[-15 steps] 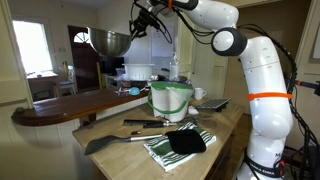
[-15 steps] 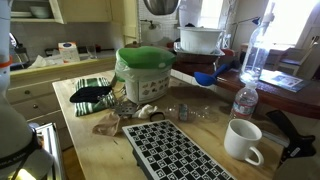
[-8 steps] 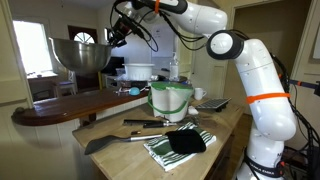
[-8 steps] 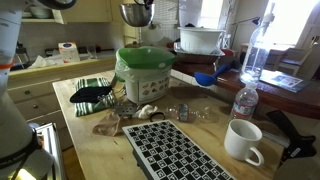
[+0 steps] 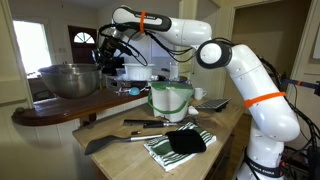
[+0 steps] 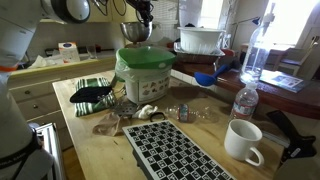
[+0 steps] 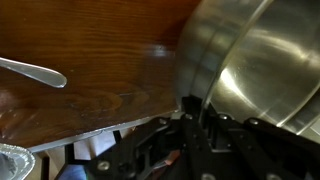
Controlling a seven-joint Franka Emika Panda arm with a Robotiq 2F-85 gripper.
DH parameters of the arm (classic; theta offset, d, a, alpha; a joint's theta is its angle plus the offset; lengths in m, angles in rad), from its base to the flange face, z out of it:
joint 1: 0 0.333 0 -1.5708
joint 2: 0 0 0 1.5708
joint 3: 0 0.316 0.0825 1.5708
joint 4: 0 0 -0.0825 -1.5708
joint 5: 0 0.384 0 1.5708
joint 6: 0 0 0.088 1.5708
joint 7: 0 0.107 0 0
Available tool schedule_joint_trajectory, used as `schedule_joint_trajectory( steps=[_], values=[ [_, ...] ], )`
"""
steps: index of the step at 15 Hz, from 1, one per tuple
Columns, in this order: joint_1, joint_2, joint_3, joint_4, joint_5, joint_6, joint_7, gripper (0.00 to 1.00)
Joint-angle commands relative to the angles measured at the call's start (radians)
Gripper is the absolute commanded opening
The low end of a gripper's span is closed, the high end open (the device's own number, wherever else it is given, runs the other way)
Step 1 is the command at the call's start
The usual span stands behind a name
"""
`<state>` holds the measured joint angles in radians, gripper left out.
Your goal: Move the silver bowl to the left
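Note:
Next, the gripper lowers the silver bowl [image 5: 70, 80] onto the end of the dark wooden counter and releases it, because the bowl already hangs over that spot.
The silver bowl [image 5: 70, 80] is a large shiny steel bowl at the left end of the dark wooden counter [image 5: 60, 108], at or just above its top. My gripper [image 5: 103, 63] is shut on the bowl's right rim. In the wrist view my fingers [image 7: 195, 112] clasp the thin rim of the bowl [image 7: 262, 60], with the wooden counter [image 7: 90, 60] beside it. In an exterior view the bowl [image 6: 134, 33] shows partly behind the green tub, with my gripper [image 6: 143, 12] above it.
A pale green-and-white plastic tub [image 5: 171, 98] [image 6: 146, 72] stands on the light table. A striped towel with a black cloth [image 5: 180, 143], a dark spatula [image 5: 125, 141], a white mug [image 6: 243, 140], bottles [image 6: 243, 102] and a spoon [image 7: 35, 72] lie around.
My arm has swung the silver bowl from high above the table leftwards and down to the dark wooden counter. The gripper has stayed shut on its rim.

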<state>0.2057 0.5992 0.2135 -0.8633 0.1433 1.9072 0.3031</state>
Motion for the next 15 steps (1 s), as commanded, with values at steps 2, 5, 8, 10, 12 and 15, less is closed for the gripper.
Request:
schedule_joint_trajectory(
  steps=[2, 5, 8, 10, 12, 15],
  values=[
    [0.000, 0.045, 0.003, 0.067, 0.002, 0.020, 0.007, 0.03],
    [-0.006, 0.055, 0.003, 0.068, 0.009, 0.030, 0.009, 0.03],
    [-0.007, 0.064, -0.003, 0.067, 0.007, 0.048, 0.021, 0.03],
    [-0.007, 0.071, -0.005, 0.068, 0.010, 0.060, 0.026, 0.03],
    [-0.008, 0.077, -0.006, 0.068, 0.009, 0.066, 0.025, 0.03],
    [-0.008, 0.085, -0.008, 0.073, 0.006, 0.063, 0.023, 0.03]
  ],
)
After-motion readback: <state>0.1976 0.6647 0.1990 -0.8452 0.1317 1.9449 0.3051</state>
